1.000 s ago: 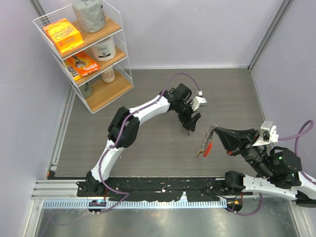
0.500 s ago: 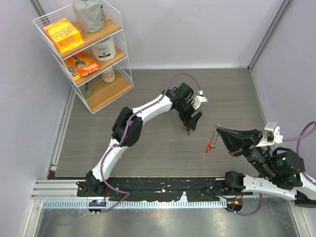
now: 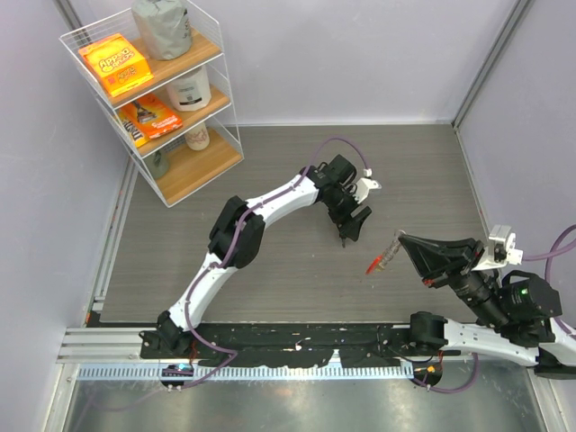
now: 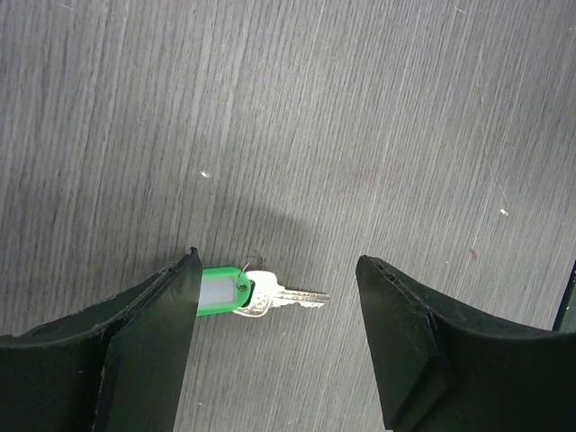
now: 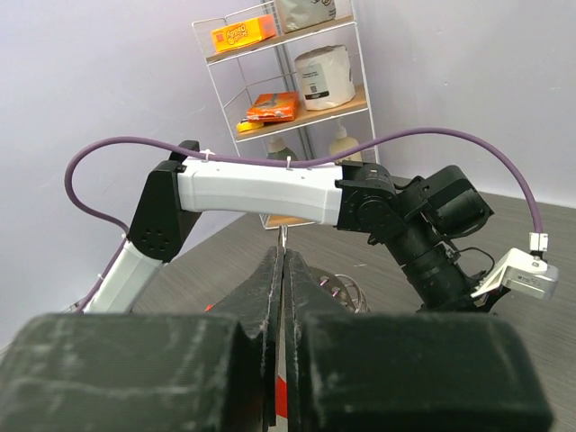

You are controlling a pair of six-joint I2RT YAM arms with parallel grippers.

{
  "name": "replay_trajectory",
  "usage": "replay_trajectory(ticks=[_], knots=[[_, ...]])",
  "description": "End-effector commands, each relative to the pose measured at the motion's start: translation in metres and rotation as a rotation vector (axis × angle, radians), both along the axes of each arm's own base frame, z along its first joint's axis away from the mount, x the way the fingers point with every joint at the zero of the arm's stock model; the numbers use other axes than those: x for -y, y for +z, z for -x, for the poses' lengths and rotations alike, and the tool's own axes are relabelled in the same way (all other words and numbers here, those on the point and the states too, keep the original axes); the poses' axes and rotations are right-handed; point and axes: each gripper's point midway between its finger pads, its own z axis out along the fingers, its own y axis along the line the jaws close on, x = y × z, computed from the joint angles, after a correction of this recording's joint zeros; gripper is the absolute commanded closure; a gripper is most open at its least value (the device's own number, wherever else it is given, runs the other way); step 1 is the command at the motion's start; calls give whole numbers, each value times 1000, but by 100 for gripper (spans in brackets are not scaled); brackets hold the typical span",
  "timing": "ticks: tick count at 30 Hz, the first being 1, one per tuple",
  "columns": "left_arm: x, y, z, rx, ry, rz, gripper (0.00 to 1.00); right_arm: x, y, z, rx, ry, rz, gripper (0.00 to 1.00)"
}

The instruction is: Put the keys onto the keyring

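Next, my left gripper lowers onto the green key, which lies flat below my open fingers, and closes over the metal part beside the green plastic (image 4: 220, 291).
In the left wrist view a key (image 4: 286, 298) with a green plastic tag (image 4: 216, 294) lies flat on the grey table, its blade pointing right. My left gripper (image 4: 279, 261) hangs open just above it, one finger on each side, touching nothing. From above, the left gripper (image 3: 346, 232) points down at mid-table and hides the key. My right gripper (image 3: 401, 241) is shut on the keyring (image 3: 382, 259), which hangs in the air off its tip: silvery chain with the red loop (image 3: 373, 266) lowest. In the right wrist view the closed fingers (image 5: 270, 279) pinch a thin metal piece, and wire rings (image 5: 346, 289) show beside them.
A white wire shelf unit (image 3: 212, 101) with boxes, a bag and bottles stands at the back left, also seen past the left arm (image 5: 261, 191) in the right wrist view. Grey walls enclose the table on three sides. The arm bases sit on a rail (image 3: 297, 340) along the near edge.
My right gripper has drawn back slightly to the right, and the keyring hanging from it has swung. The left gripper has shifted a little and stays open.
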Motion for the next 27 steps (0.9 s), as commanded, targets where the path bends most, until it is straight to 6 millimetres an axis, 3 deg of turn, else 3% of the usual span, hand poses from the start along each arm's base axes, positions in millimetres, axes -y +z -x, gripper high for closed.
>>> replay_trajectory(ticks=[1, 8, 27], knots=[[6, 10, 0, -4, 7, 18, 25, 17, 20, 6, 20, 14, -87, 95], [6, 7, 5, -18, -1, 15, 27, 18, 19, 7, 22, 18, -88, 95], [-6, -6, 15, -34, -4, -33, 57, 16, 19, 8, 13, 32, -105, 94]])
